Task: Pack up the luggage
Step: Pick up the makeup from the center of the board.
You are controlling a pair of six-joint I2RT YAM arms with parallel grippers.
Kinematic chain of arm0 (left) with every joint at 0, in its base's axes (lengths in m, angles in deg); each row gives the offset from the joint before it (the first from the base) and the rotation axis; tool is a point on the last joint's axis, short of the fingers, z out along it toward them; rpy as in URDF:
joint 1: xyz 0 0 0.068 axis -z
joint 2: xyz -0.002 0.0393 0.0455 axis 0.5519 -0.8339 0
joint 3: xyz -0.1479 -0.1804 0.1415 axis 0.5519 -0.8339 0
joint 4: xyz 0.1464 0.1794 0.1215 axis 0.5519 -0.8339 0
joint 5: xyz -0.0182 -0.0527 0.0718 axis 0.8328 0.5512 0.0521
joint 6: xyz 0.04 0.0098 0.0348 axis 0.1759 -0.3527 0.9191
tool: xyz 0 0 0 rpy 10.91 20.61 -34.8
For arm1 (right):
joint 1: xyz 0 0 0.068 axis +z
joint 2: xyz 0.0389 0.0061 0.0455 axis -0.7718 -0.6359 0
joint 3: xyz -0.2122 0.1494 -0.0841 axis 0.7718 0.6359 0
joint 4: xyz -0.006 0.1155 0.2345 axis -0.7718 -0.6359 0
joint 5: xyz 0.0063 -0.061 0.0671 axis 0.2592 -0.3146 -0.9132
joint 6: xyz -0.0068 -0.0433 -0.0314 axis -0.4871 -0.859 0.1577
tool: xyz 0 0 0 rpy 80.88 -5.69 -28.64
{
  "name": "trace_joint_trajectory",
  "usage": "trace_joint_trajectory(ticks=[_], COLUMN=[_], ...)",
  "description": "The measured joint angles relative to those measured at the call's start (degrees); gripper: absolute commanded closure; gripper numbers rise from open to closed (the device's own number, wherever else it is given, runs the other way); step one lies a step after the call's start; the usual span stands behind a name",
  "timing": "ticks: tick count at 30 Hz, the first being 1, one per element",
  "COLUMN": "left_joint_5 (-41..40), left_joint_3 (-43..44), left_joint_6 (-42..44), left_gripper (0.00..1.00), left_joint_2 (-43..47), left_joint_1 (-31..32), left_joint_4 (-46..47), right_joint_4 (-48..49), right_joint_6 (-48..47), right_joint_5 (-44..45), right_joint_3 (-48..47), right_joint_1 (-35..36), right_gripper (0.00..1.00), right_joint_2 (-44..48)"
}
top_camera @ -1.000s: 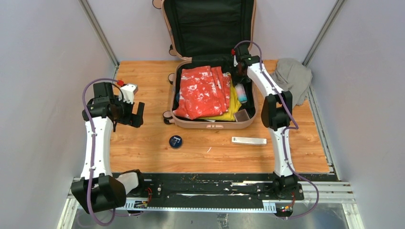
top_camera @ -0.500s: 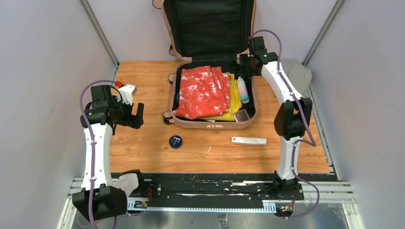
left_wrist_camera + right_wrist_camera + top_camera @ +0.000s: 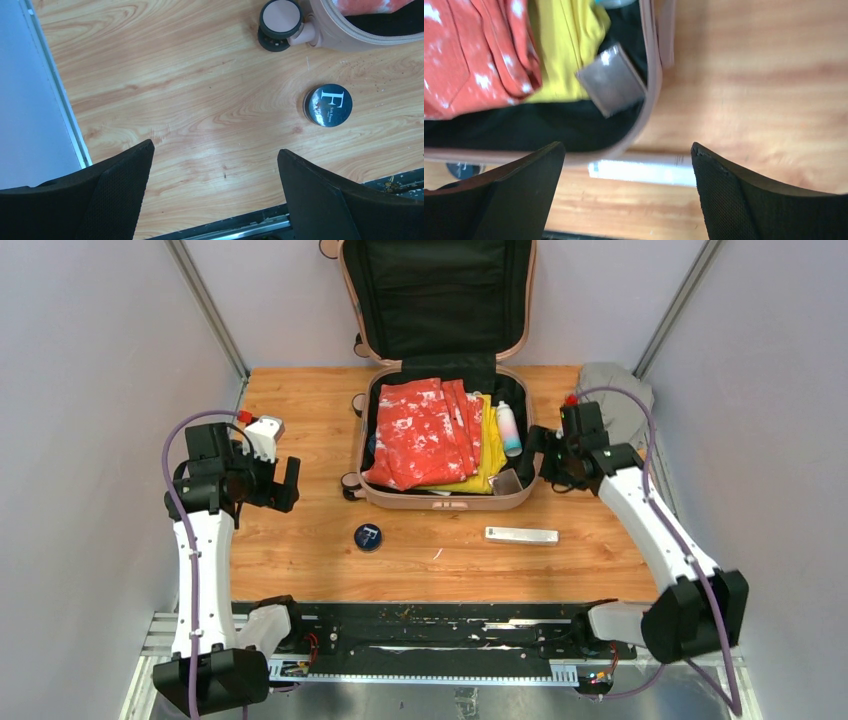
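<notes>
The white flat box is outside the luggage. My right gripper should move back and down next, turning as it goes, onto the box's end farther from the tin.
The pale pink luggage lies open at the back of the table, its black-lined lid upright. Inside are a folded red-and-white cloth, a yellow cloth, a white bottle with a teal lower end and a small brown wallet. My right gripper hovers open and empty beside the luggage's right front corner; its wrist view shows the rim, the wallet and a white flat box. My left gripper is open and empty over bare wood left of the luggage.
A round dark blue tin and the white flat box lie on the wood in front of the luggage. A grey cloth bundle sits at the back right. A caster wheel juts from the luggage's left side.
My right arm drew back from the luggage's far right corner to its right front side and its jaws opened, leaving the bottle lying inside. The left arm barely shifted.
</notes>
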Motion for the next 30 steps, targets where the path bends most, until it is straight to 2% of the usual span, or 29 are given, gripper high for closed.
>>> trace_joint_trajectory(ticks=[6,10,13,17,24,30], left_joint_5=[0.0,0.2,0.3,0.2,0.0,0.0], left_joint_3=[0.0,0.0,0.0,0.0,0.0,0.0], left_joint_6=[0.2,0.2,0.2,0.4,1.2,1.5], left_gripper=[0.00,0.00,0.00,0.00,0.00,0.00], left_joint_2=[-0.1,-0.1,0.1,0.9,1.7,1.7], left_joint_1=[0.0,0.0,0.0,0.0,0.0,0.0], left_joint_4=[0.0,0.0,0.0,0.0,0.0,0.0], right_joint_4=[-6.3,-6.4,-6.3,-7.1,-6.7,-2.2], right_joint_6=[11.7,18.2,23.3,28.6,36.7,43.0], right_joint_5=[-3.9,-5.7,-7.0,-7.9,-6.5,-4.4], right_joint_3=[13.0,19.6,26.2,30.5,30.5,30.5], right_joint_1=[0.0,0.0,0.0,0.0,0.0,0.0], right_gripper=[0.00,0.00,0.05,0.10,0.14,0.15], right_joint_2=[16.2,22.6,25.2,22.7,17.4,12.8])
